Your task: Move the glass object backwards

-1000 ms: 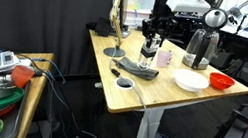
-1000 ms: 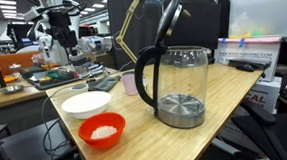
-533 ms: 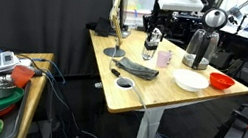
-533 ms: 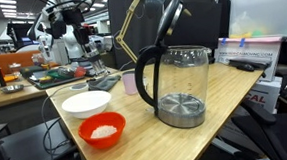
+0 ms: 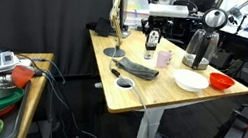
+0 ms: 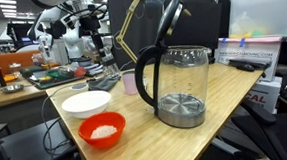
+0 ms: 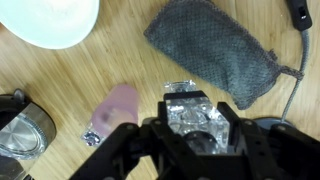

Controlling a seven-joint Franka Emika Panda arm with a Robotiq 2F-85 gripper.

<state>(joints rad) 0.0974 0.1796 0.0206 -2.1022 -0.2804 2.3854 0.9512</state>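
Note:
My gripper lowers the glass object toward the bare wood (image 5: 145, 63) (image 7: 188, 95) beside the grey pouch next, away from the pink cup, as it hangs above the table.
The glass object (image 7: 193, 116), a small clear bottle-like container, sits between my gripper's (image 7: 195, 128) black jaws in the wrist view. The gripper is shut on it. In an exterior view the gripper (image 5: 152, 35) holds the glass object (image 5: 149, 50) just above the wooden table (image 5: 130, 95), left of the pale pink cup (image 5: 164, 58). In the other exterior view the gripper (image 6: 94, 45) is far back, and the glass is too small to make out there. From the wrist, the pink cup (image 7: 118, 104) lies left of the jaws.
A grey cloth pouch (image 7: 215, 55) lies beside the gripper, also seen in an exterior view (image 5: 136, 71). A kettle (image 5: 199, 48) (image 6: 174, 83), a white bowl (image 5: 191, 80) (image 6: 87, 102) and a red bowl (image 5: 221, 81) (image 6: 105, 130) stand nearby. A lamp base (image 5: 114, 52) is behind.
The gripper, shut on the glass object, has come down a little and carried it towards the back of the table, away from the grey pouch.

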